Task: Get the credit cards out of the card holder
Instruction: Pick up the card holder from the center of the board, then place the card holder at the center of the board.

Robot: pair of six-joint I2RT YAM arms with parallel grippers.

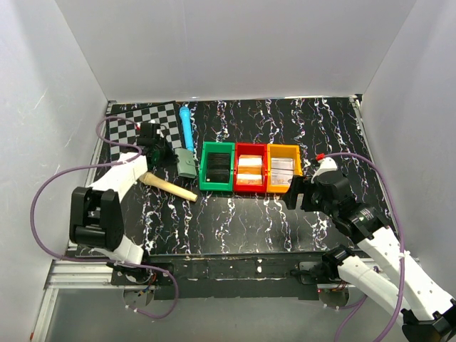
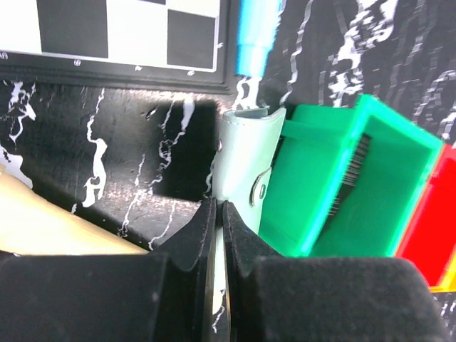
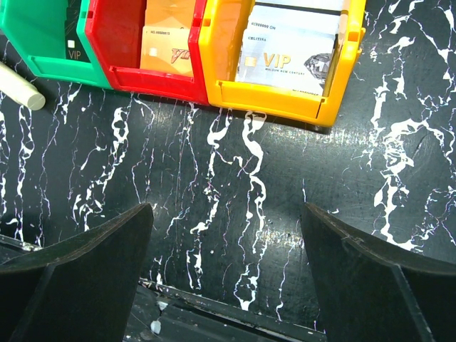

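Note:
The card holder is squeezed between my left gripper's fingers, beside the green bin. My left gripper should next carry the holder back, then bring it down in front of the bins.
The card holder is a pale grey-green wallet held in my left gripper above the table, just left of the green bin. In the left wrist view the card holder stands just beyond my fingertips, and a thin pale edge of it runs between the jaws. My left gripper is shut on that edge. Credit cards lie in the bins: orange ones in the red bin, silver VIP ones in the orange bin. No card shows in the holder. My right gripper hangs open and empty in front of the bins.
A blue marker lies behind the holder, beside a checkerboard. A beige wooden cone lies to the front left. The green bin holds a dark card. White walls enclose the table.

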